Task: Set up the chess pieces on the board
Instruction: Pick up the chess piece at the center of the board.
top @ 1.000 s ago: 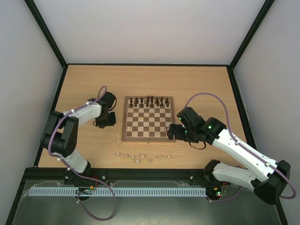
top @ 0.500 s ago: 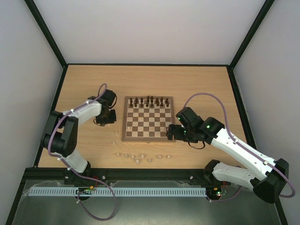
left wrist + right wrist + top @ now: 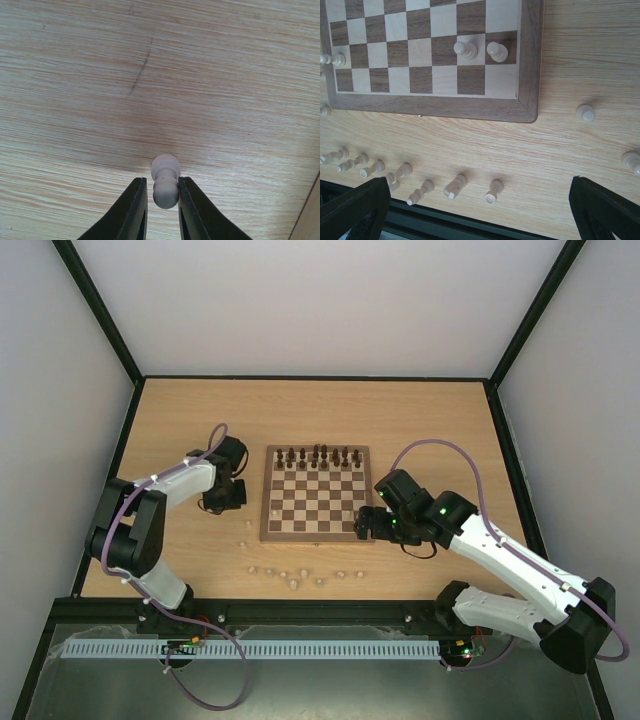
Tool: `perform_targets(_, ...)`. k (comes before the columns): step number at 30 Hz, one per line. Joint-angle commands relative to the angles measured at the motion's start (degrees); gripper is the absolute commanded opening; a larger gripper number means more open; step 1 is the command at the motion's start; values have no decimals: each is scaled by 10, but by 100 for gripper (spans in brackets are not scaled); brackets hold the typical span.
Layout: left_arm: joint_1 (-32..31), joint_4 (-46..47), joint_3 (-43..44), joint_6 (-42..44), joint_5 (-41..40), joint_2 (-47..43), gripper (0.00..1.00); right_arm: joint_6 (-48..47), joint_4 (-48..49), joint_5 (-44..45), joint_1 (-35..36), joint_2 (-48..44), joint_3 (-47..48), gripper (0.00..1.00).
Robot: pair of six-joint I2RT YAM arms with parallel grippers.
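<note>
I will move my left gripper to the right in the top view next, over the dark square beside the pawn at the board's edge, and let go there, because that square is empty.
The board [image 3: 316, 536] lies mid-table, with dark chess pieces [image 3: 318, 456] lined along its far edge. Left of the board, my left gripper [image 3: 226, 498] hangs low over the bare tabletop. In the left wrist view its fingers [image 3: 162, 181] pinch a pale pawn [image 3: 165, 189], whose base pokes out past the tips. My right gripper [image 3: 366, 523] hovers at the board's near right corner, jaws wide open [image 3: 479, 186] and empty. Two pale pawns [image 3: 465, 49] stand on the board [image 3: 527, 60] near that corner. Several pale pieces [image 3: 455, 186] stand upright on the table below.
Loose pale pieces [image 3: 290, 575] are strewn along the table's near edge, and two more [image 3: 243, 523] sit by the board's near left corner. Two pale pawns [image 3: 585, 113] stand on the table right of the board. Black frame posts and white walls enclose the table.
The left jaws have narrowed onto the pale pawn. The right arm has crept slightly toward the board's near right corner, its jaws staying wide.
</note>
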Motion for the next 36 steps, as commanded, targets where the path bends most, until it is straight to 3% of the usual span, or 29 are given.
perform_targets(1,3,-9,12,4,-5,-1,21,-1,-16,-2,2,-7,-9,98)
perform_targets(11,5,-13,24,5,-10,2,30,1,-20,-1,2,-15,-11,99)
perform_targets(25,6,-6,10,11,4,7,2,2,-19,-2,2,-18,-19,99)
perform_targets(27,5,-17,17,14,7,3,2,2,-20,-1,3,-17,-15,99)
perform_targets(31,-5,-91,77,20,13,-43,2,-1,-34,5,3,-15,4,98)
perform_targets(36,-47,-203,218,19,26,-71,2,-4,-59,17,2,-15,32,99)
